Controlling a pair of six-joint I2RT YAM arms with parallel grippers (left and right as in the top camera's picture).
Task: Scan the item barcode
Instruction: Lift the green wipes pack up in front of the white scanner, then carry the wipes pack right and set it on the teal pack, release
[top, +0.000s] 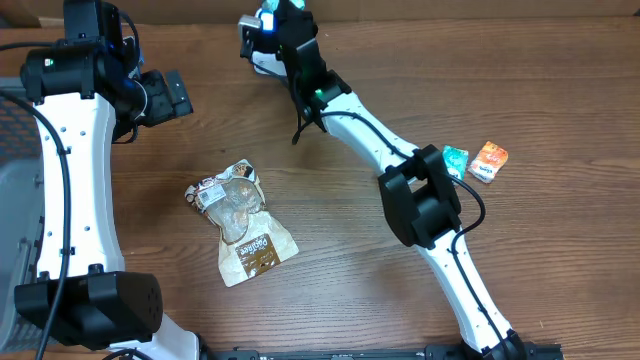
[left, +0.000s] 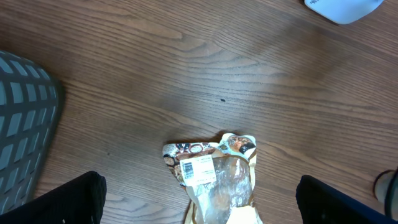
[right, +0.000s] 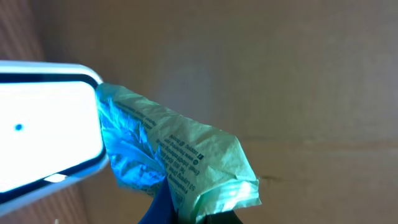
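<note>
Next, my right gripper moves back over the teal and orange packets, which lie to its right in the overhead view, and releases the light-green one.
My right gripper (top: 272, 18) is shut on a crumpled light-green packet (right: 186, 163), the item, at the table's far edge. The packet is lit blue and held up at the edge of the white scanner (right: 43, 143), clear of its glowing window. From overhead the packet (top: 266, 12) shows just above the scanner (top: 253, 45). The jaws of the right gripper (right: 194, 218) pinch its lower edge. My left gripper (top: 166, 96) stands open at the upper left. Its dark fingers (left: 68, 200) are spread wide above a brown snack bag (left: 214, 183), holding nothing.
The brown snack bag (top: 240, 222) lies left of the table's centre, its white label up. A teal packet (top: 456, 160) and an orange packet (top: 489, 160) lie at the right. A grey mesh basket (left: 25, 124) stands at the left edge. A cardboard wall (right: 280, 74) backs the table.
</note>
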